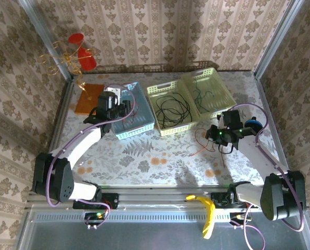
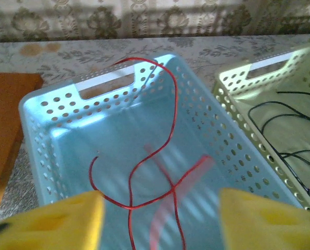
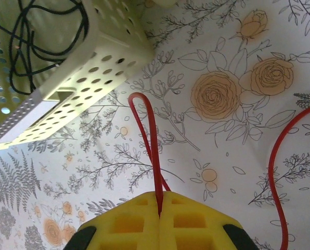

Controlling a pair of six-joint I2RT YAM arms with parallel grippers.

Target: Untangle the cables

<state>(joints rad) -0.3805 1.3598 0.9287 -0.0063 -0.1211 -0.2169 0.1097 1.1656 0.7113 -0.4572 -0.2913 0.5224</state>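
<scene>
I should next lift my right gripper outward over the middle basket and let go of the red loop in the blue basket point(image 1: 138, 112). The blue basket stands beyond the middle one from my gripper.
My left gripper point(image 1: 125, 108) hovers open over the light blue basket point(image 1: 135, 124). In the left wrist view, its yellow fingers point(image 2: 51, 221) stand wide apart above a red cable point(image 2: 172, 188) that lies looped and crossing itself in the blue basket point(image 2: 53, 107); part of that strand is blurred. My right gripper point(image 1: 218, 134) is low over the table, in front of the pale green baskets. It is shut point(image 3: 160, 200) on a loop of red cable point(image 3: 154, 151) that trails over the cloth point(image 1: 201, 141). A black cable point(image 1: 171, 110) is coiled in the middle basket, a green one point(image 1: 203, 95) in the right basket.
An orange board point(image 1: 88, 98) lies left of the blue basket. Two pale green baskets point(image 1: 192, 124) stand side by side at centre back. A blue object point(image 1: 254, 124) sits by the right arm. Patterned walls close in the table on three sides.
</scene>
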